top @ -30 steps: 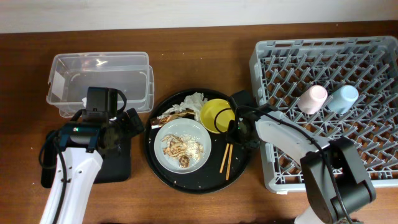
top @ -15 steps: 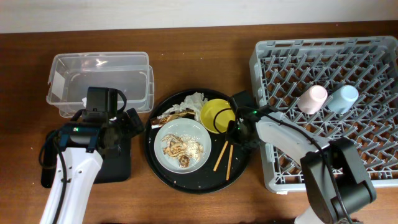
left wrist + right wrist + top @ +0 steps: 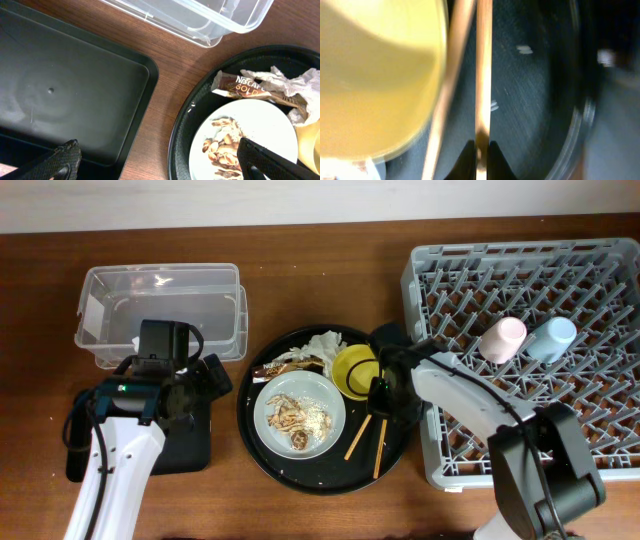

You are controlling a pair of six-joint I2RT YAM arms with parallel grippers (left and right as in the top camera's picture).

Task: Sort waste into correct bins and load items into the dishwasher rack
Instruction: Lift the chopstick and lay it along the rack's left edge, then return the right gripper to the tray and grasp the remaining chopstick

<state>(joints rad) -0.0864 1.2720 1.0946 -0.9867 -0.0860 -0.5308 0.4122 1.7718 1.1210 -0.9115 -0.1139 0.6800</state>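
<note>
I will next lift the chopstick with my right gripper over the rack's side and outward to release it, because the slots beside the pink cup lie outward, past that side.
My right gripper is low over the round black tray, shut on one wooden chopstick. The second chopstick lies loose beside it, next to the yellow bowl. The plate holds tan food scraps with rice. Crumpled tissue and the brown-and-gold wrapper lie behind it. My left gripper is open and empty, between the flat black tray and the plate. The pink cup and blue cup stand in the grey rack.
The clear plastic box stands at the back left, behind the flat black tray. The round tray's right rim touches or nearly touches the rack's left wall. Bare wooden table shows in front of the round tray.
The two chopsticks lay together, then spread apart. My right gripper moved slightly toward the front with one of them. The round tray and its contents shifted a little right. The left arm stayed still.
</note>
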